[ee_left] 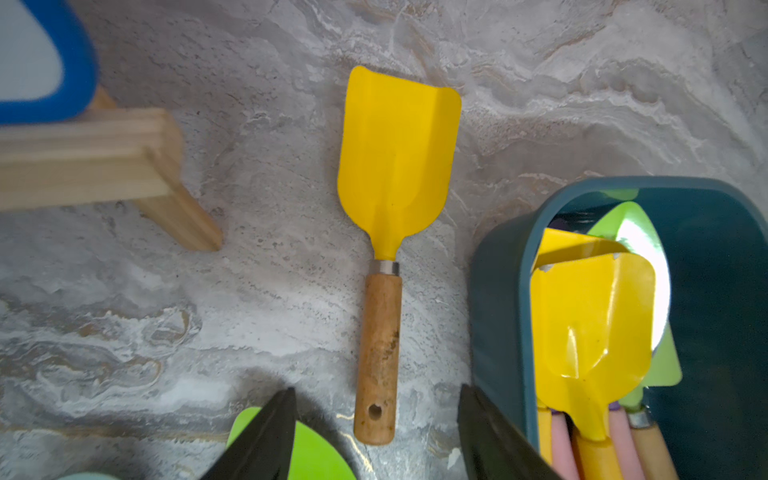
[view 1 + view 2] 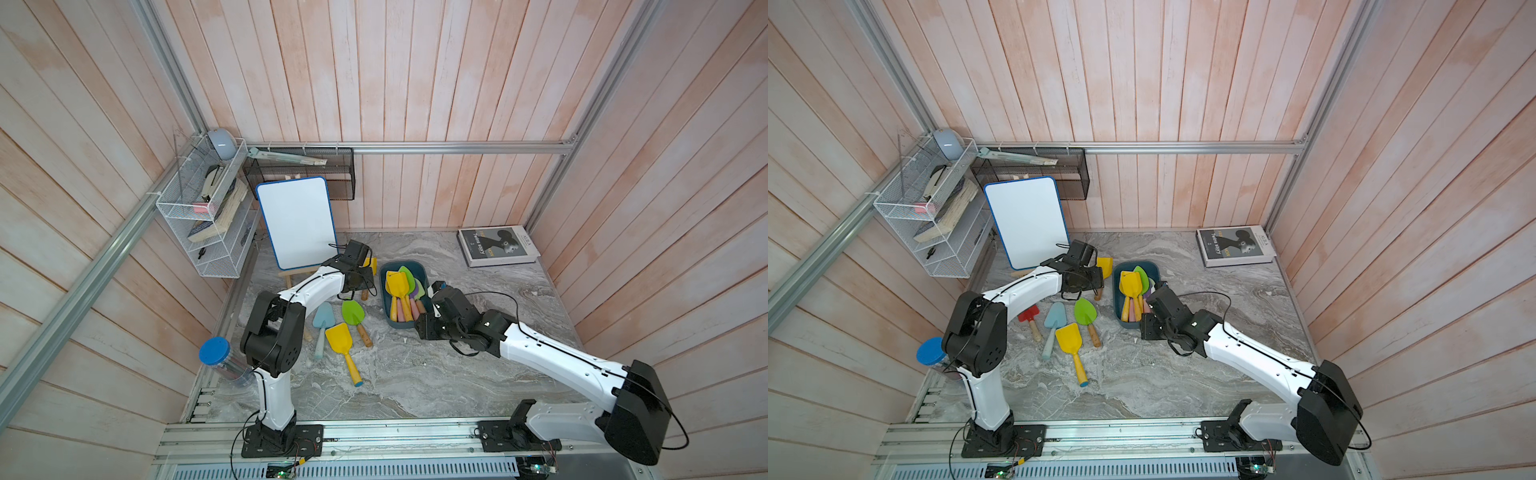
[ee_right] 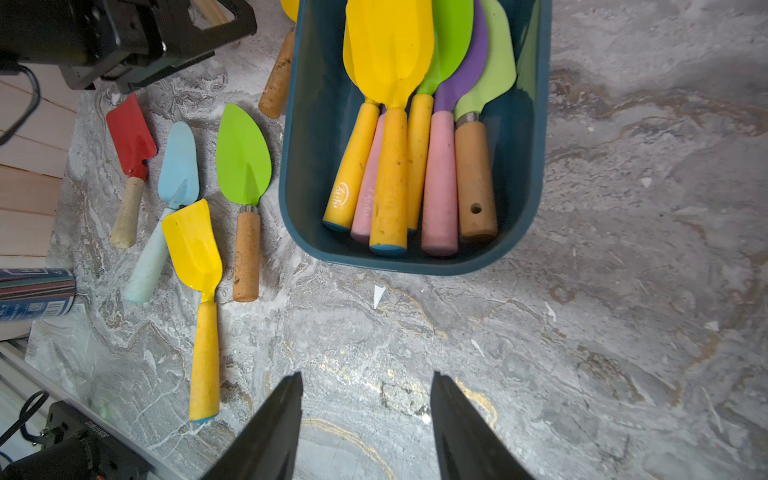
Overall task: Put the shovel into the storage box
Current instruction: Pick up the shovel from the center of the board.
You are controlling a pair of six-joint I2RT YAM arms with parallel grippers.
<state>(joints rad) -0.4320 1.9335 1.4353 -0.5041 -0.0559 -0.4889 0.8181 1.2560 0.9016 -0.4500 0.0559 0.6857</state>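
I need to lower my left gripper onto the wooden handle near its metal collar (image 1: 380, 320) and close it, since the handle runs lengthwise between my open fingers.
The storage box (image 2: 383, 300) (image 2: 1116, 300) is a dark teal tub in mid-table, holding several shovels with a yellow one (image 3: 390, 50) on top. Just left of the tub a yellow shovel with a wooden handle (image 1: 395, 158) lies flat on the marble; its blade (image 2: 1104, 264) peeks out from under the left wrist. My left gripper (image 1: 377, 388) hovers open over the handle's end, one finger on each side, touching nothing. A yellow shovel (image 2: 338, 338), a green trowel (image 2: 352, 311), a light blue trowel (image 2: 323, 316) and a red shovel (image 2: 1029, 313) lie further forward. My right gripper (image 3: 366, 374) is open over bare marble by the tub's near end.
A whiteboard on a wooden easel (image 2: 297, 222) stands behind the left arm; its foot (image 1: 124, 158) is close to the yellow shovel. A white wire rack (image 2: 203, 212) and black mesh basket (image 2: 299, 170) hang on the walls. A book (image 2: 496, 245) lies back right; a blue-lidded jar (image 2: 214, 351) stands front left.
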